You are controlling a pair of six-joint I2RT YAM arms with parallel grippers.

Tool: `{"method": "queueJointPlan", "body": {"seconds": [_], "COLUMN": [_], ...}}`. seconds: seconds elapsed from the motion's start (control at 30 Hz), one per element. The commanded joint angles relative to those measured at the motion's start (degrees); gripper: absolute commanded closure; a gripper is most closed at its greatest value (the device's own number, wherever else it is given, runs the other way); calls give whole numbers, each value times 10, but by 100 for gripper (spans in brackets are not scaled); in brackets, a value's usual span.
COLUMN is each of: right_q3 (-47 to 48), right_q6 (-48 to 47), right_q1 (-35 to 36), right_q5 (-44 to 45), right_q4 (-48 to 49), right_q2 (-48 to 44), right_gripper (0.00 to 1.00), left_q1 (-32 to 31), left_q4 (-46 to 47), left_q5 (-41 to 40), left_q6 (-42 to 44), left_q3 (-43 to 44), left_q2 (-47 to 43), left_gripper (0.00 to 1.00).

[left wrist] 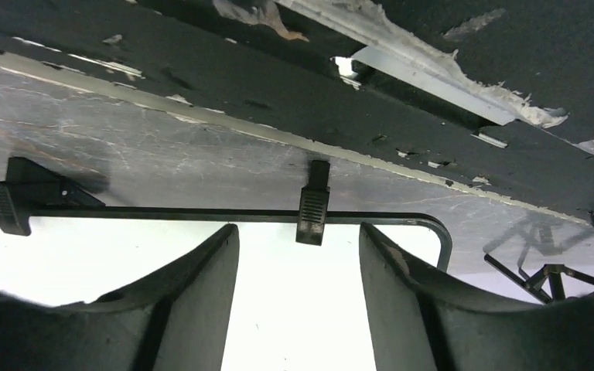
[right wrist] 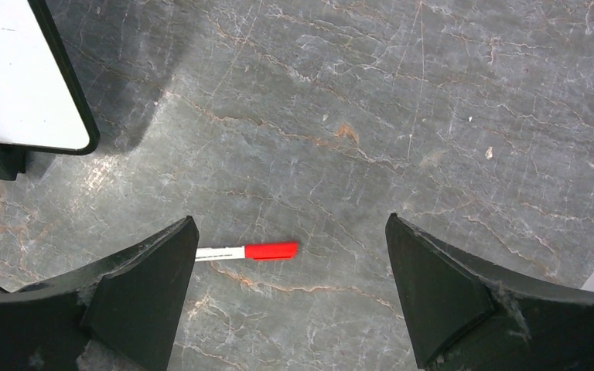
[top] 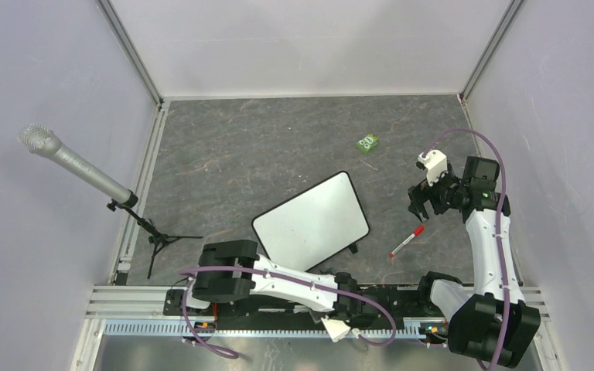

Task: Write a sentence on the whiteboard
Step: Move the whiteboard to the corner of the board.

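Observation:
My right gripper needs to draw back, turn, and lower its open fingers astride the pen's white body (top: 404, 245) (right wrist: 220, 253), since the pen lies below and back of the gripper.
The whiteboard (top: 312, 220) lies tilted at the table's middle, and its face is blank; no red sentence shows on it. A red-and-white marker pen (top: 406, 240) lies on the table to the board's right. My right gripper (top: 425, 210) hovers open and empty just beyond the pen. In the right wrist view the pen (right wrist: 255, 251) lies between my open gripper (right wrist: 290, 219), near the left finger, with the board's corner (right wrist: 15, 77) at the upper left. My left gripper (top: 346, 287) is folded low at the near edge. In its wrist view it (left wrist: 296, 232) is open and empty, facing the board's rim (left wrist: 201, 214).
A grey microphone (top: 69, 166) stands on a small black tripod (top: 158, 239) at the left wall; a tripod leg shows in the left wrist view (left wrist: 545, 278). A small green object (top: 368, 142) lies at the back right. Walls enclose the table; an aluminium rail (top: 124, 297) runs along the near edge.

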Motion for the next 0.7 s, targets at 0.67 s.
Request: {"method": "queueJointPlan", "body": {"seconds": [0.67], "right_q3": [26], "right_q6": [-482], "right_q1": [0], "right_q5": [-27], "right_q4": [-220], "right_q2": [84], "right_gripper": [1], "left_q1": [266], "left_q4": [-76], "left_q5": [337], "left_q6": [-196], "left_q3": [272], "left_q2": [-139], "left_gripper": [22]}}
